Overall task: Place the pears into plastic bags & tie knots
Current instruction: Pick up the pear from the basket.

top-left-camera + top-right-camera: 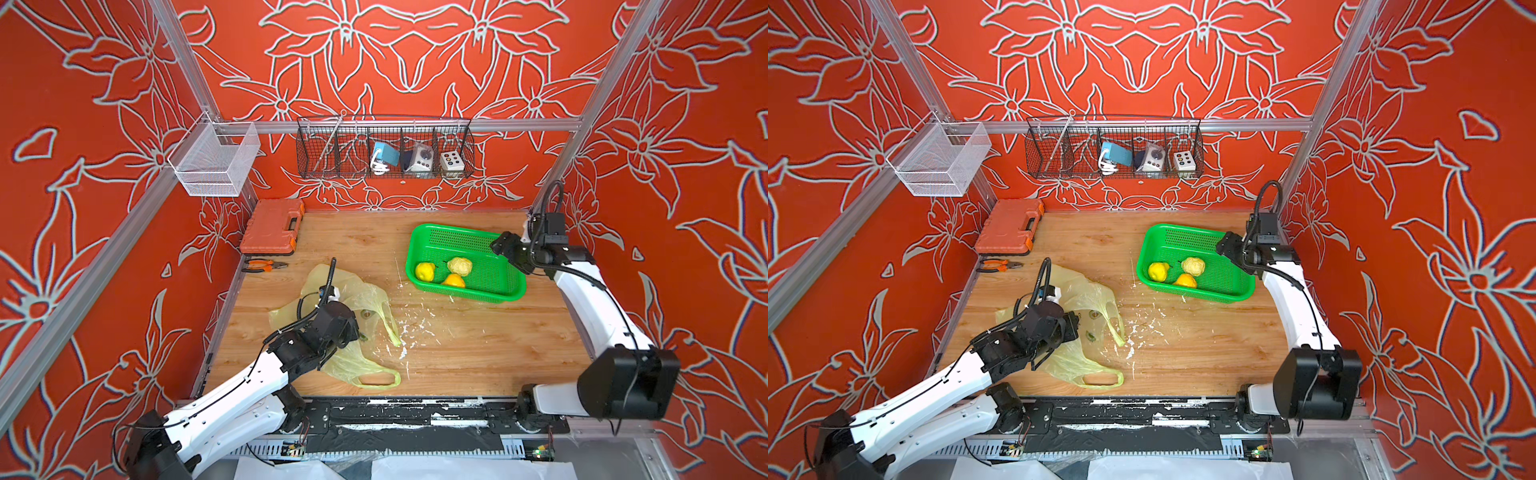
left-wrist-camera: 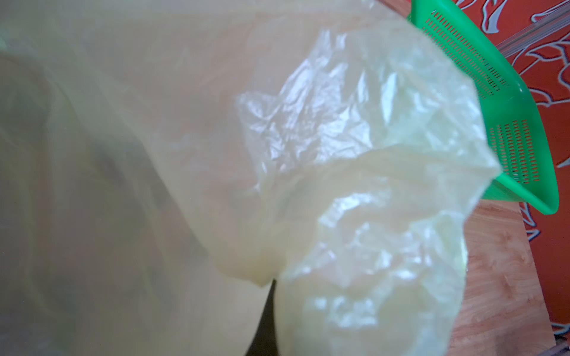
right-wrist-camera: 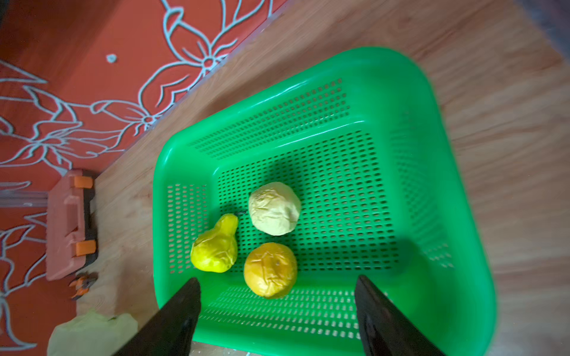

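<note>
My right gripper moves down and toward the bag (image 1: 370, 297) next and closes around the pale cream fruit (image 1: 460, 266), which sits in the basket below it, nearer the bag.
The plastic bag (image 1: 370, 297), thin and pale yellow-green, lies crumpled on the left of the table, one loop handle (image 1: 376, 379) flat near the front. My left gripper (image 1: 355, 330) is shut on the bag's film, which drapes over the left wrist view (image 2: 354, 129) and hides the jaws. A bright yellow pear (image 3: 216, 246), an orange and a pale cream fruit (image 3: 274, 208) sit in the green basket (image 1: 498, 286). My right gripper (image 3: 276, 279) hovers open above the basket's edge, empty. No knot shows.
An orange tool case (image 1: 274, 226) and pliers (image 1: 264, 265) lie at the table's back left. A black wire rack (image 1: 384, 149) and a white wire basket (image 1: 216, 160) hang on the frame. White flecks (image 1: 411, 328) dot the wooden table between bag and basket.
</note>
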